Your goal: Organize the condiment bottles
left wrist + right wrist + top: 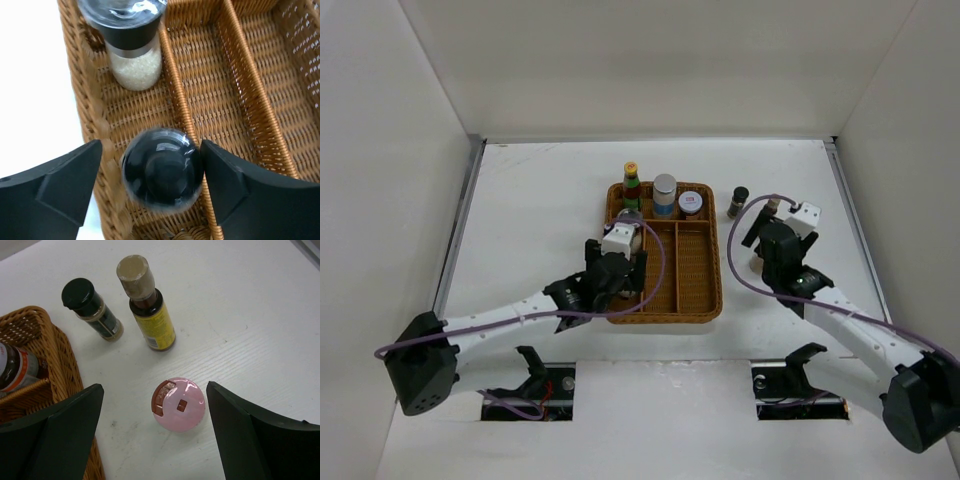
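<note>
I need to move my right gripper down and slightly toward one finger's side and close it around the pink cap (756, 264) (179, 405), because the cap is below and closer to that finger.
My left gripper (151, 145) hangs over the left compartment of the wicker tray (697, 290), open, its fingers straddling the black lid of a clear shaker (162, 172). The right finger is close to the lid and the left finger stands apart. A second dark-lidded shaker (131, 45) with white grains stands farther up the same compartment. My right gripper (155, 389) is open above a pink-capped bottle (178, 404) standing on the table. Beyond it stand a yellow-labelled bottle (150, 310) and a small dark bottle (92, 305).
At the tray's far end stand a green bottle with an orange cap (631, 183), a grey-lidded jar (664, 195) and a white-lidded jar (691, 203). The tray's rim (47, 337) lies just left of my right gripper. White walls enclose the table.
</note>
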You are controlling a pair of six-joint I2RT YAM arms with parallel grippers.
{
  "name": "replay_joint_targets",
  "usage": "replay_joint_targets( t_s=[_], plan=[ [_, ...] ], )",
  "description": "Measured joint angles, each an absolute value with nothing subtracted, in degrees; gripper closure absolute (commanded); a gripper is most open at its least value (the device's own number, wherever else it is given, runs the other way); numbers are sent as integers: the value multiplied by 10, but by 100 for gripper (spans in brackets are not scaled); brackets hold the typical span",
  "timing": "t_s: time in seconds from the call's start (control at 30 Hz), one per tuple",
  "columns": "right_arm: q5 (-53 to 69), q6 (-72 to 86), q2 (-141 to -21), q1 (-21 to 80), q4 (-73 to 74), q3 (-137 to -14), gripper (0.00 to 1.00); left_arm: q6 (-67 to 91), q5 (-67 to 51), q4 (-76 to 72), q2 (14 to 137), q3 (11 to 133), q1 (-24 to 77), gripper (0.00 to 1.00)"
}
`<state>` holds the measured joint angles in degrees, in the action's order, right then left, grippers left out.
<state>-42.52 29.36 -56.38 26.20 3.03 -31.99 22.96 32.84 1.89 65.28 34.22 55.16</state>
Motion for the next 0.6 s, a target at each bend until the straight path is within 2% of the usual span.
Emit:
replay_joint_targets(
  t_s=[0.07, 0.33, 0.43, 0.53, 0.6],
  plan=[
    [-419, 298, -569, 258, 32, -319, 12, 229, 330, 19, 625, 334, 545, 15],
    [-404, 317, -627, 231, 37, -319, 17, 230, 360, -74, 463, 291, 492, 15],
    [-397, 322, -652, 228, 46, -319, 29, 232, 369, -120, 416, 266, 464, 15],
    [-392, 326, -659, 227, 51, -319, 52, 234, 375, -164, 390, 239, 436, 15],
    [-392, 330, -652, 225, 53, -319, 59, 236, 377, -189, 387, 224, 417, 15]
  ],
)
